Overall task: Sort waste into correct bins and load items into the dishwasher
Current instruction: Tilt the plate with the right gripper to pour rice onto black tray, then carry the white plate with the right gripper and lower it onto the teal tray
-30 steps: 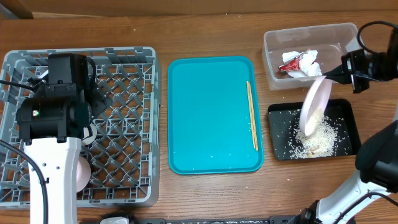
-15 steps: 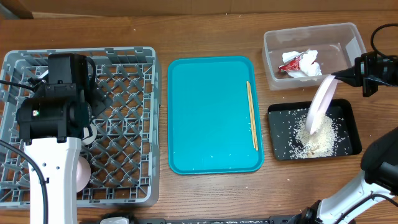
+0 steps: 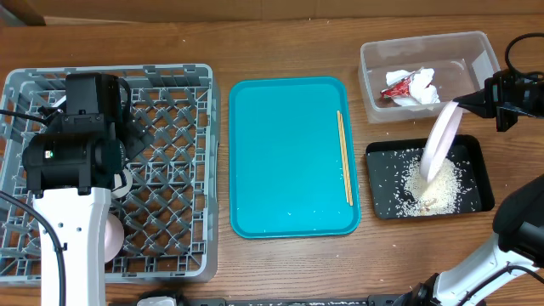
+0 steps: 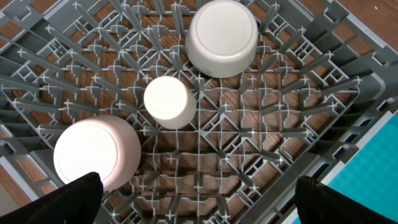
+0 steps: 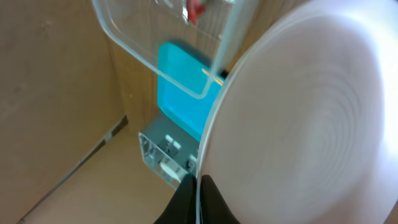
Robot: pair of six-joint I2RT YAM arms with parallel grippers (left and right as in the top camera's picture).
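Note:
My right gripper swings to the left in the overhead view next, lowers to the teal tray's empty middle [image 3: 282, 161] below and releases the plate [image 3: 440, 140] there.
My right gripper [image 3: 463, 104] is shut on the rim of a white plate [image 3: 440, 140], held steeply tilted over the black tray [image 3: 384, 194], where a heap of rice grains [image 3: 429, 189] lies. In the right wrist view the plate [image 5: 311, 118] fills the right half of the frame, its edge pinched at my right gripper [image 5: 199, 193]. The clear tub [image 3: 480, 47] holds a crumpled napkin [image 3: 421, 89] and a red wrapper [image 3: 398, 85]. Chopsticks [image 3: 345, 157] lie on the teal tray [image 3: 289, 157]. My left gripper [image 4: 199, 202] stands open over the grey rack [image 3: 170, 153], above a bowl [image 4: 222, 37], a cup [image 4: 166, 101] and another white dish [image 4: 93, 152].
The teal tray sits between the rack and the two bins, with a few stray grains near its front edge. The left arm [image 3: 72, 170] covers much of the rack's left half. The right arm [image 3: 518, 212] curves along the table's right edge.
The plate has swung right and stands steeper over the black tray, with more rice lying on the tray. The left arm has not moved.

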